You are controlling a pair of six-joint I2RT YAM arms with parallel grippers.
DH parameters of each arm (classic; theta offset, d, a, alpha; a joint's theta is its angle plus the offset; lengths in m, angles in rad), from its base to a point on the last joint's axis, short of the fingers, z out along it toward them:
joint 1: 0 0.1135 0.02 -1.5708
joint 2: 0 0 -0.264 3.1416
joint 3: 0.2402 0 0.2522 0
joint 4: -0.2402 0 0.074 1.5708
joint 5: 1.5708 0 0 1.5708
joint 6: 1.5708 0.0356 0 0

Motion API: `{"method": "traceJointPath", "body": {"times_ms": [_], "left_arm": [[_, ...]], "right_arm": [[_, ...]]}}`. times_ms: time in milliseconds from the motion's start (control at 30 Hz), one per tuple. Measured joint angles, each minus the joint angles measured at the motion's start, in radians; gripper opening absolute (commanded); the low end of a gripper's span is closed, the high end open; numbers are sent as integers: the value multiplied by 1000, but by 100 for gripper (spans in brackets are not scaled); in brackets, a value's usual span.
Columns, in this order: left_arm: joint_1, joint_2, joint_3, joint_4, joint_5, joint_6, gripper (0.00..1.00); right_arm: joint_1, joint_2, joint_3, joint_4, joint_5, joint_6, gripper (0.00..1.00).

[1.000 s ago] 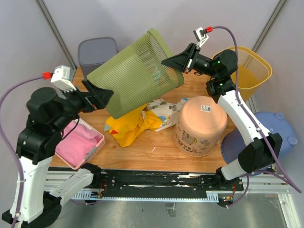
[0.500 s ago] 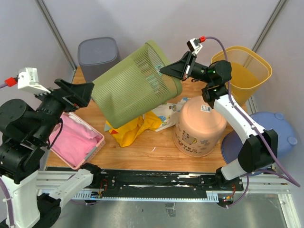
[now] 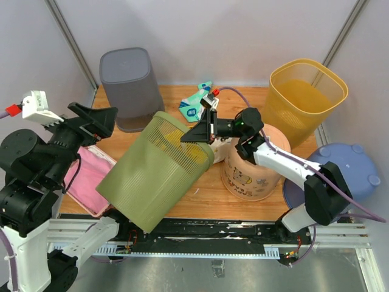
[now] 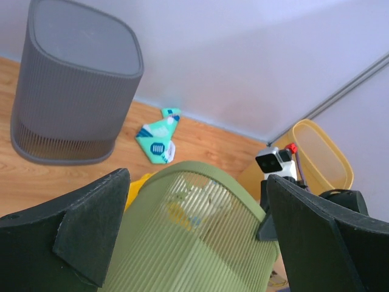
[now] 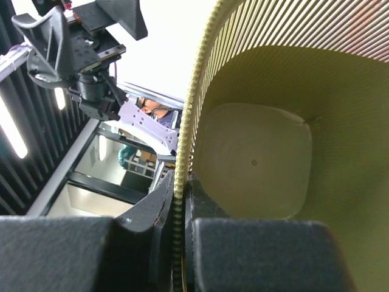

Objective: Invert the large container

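My right gripper shifts outward with the container's rim toward the teal packet (image 3: 194, 104) next, then opens to release it, because the container's base overhangs the table's near edge.
The large green ribbed container (image 3: 155, 173) lies tilted across the table's middle, its base toward the near left edge and its mouth up toward the centre. My right gripper (image 3: 199, 134) is shut on its rim; in the right wrist view the rim (image 5: 196, 91) runs between the closed jaws of that gripper (image 5: 180, 182), with the container's inside (image 5: 304, 152) behind. My left gripper (image 3: 100, 125) is open and empty, raised at the left, apart from the container. In the left wrist view the container (image 4: 194, 237) sits below that gripper's (image 4: 197, 182) spread fingers.
A grey bin (image 3: 126, 88) stands at the back left and a yellow bin (image 3: 307, 97) at the back right. An upside-down peach bucket (image 3: 258, 173) sits right of centre, with a blue basin (image 3: 340, 176) beside it. A pink tray (image 3: 91, 176) is at the left, a teal packet (image 3: 196, 103) at the back.
The left gripper drew back left, away from the container's base. The right gripper swung the container by its rim down and toward the near left.
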Motion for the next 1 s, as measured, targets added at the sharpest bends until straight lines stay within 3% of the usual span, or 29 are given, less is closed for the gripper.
{"method": "traceJointPath", "body": {"times_ms": [333, 500, 700, 833, 900, 1000], "left_arm": [[0, 21, -85, -55, 21, -60, 98], [0, 3, -216, -71, 46, -110, 98], [0, 0, -301, -106, 53, -146, 98], [0, 4, -304, -106, 51, -154, 98], [0, 5, -304, -106, 51, -155, 98], [0, 12, -304, -106, 50, -155, 99]], "right_arm": [[-10, 127, -65, 154, 16, 94, 1], [-39, 142, -50, 158, 12, 89, 4], [-80, 138, -6, -98, 16, -134, 0], [-86, 113, 45, -362, 49, -319, 0], [-87, 94, 96, -511, 66, -418, 9], [-86, 67, 169, -689, 78, -549, 40]]}}
